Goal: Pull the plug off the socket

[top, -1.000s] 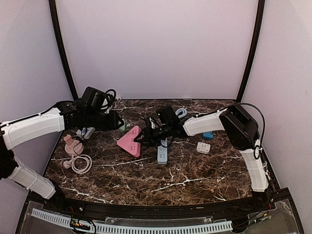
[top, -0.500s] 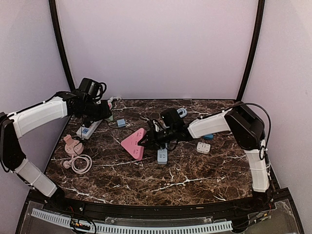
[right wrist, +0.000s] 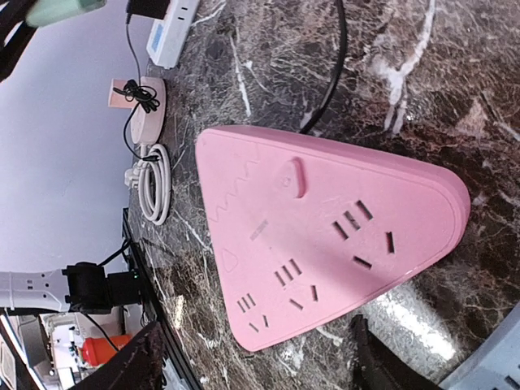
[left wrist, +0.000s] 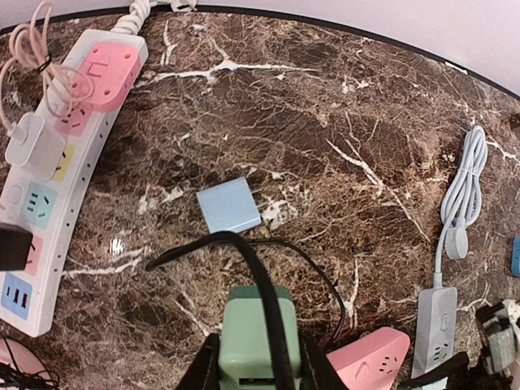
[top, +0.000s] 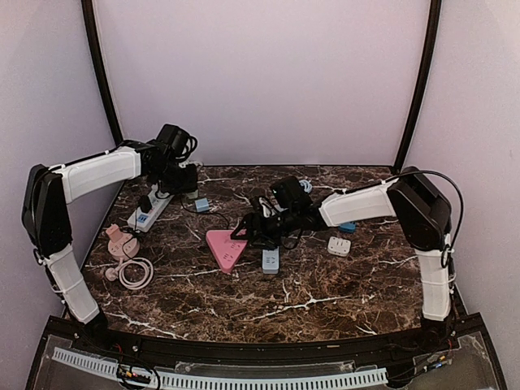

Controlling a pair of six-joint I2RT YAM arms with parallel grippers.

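Observation:
The green plug is off the socket, so my left gripper will move it to the right in the top view, past the blue block, and down to the empty table (top: 231, 204) (left wrist: 331, 203).
My left gripper (left wrist: 258, 375) is shut on a green plug (left wrist: 258, 341) and holds it above the table, apart from the pink triangular socket (left wrist: 370, 363). A black cord (left wrist: 244, 252) lies across the plug and loops toward the socket. In the top view the left gripper (top: 184, 185) is at the back left and the pink socket (top: 226, 248) lies flat mid-table. My right gripper (right wrist: 260, 366) is open, its fingers (right wrist: 138, 361) straddling the near edge of the socket (right wrist: 325, 236), whose slots are all empty. The plug also shows in the right wrist view (right wrist: 61, 10).
A white power strip (left wrist: 57, 162) with plugs in it lies at the far left. A small blue square block (left wrist: 229, 205) sits ahead of the plug. A blue-grey strip (top: 270, 260) is next to the socket. A pink round socket with coiled cord (top: 130, 264) is near left.
My left gripper has drawn back and to the left with the green plug, away from the pink socket. The socket has settled flat by the right gripper.

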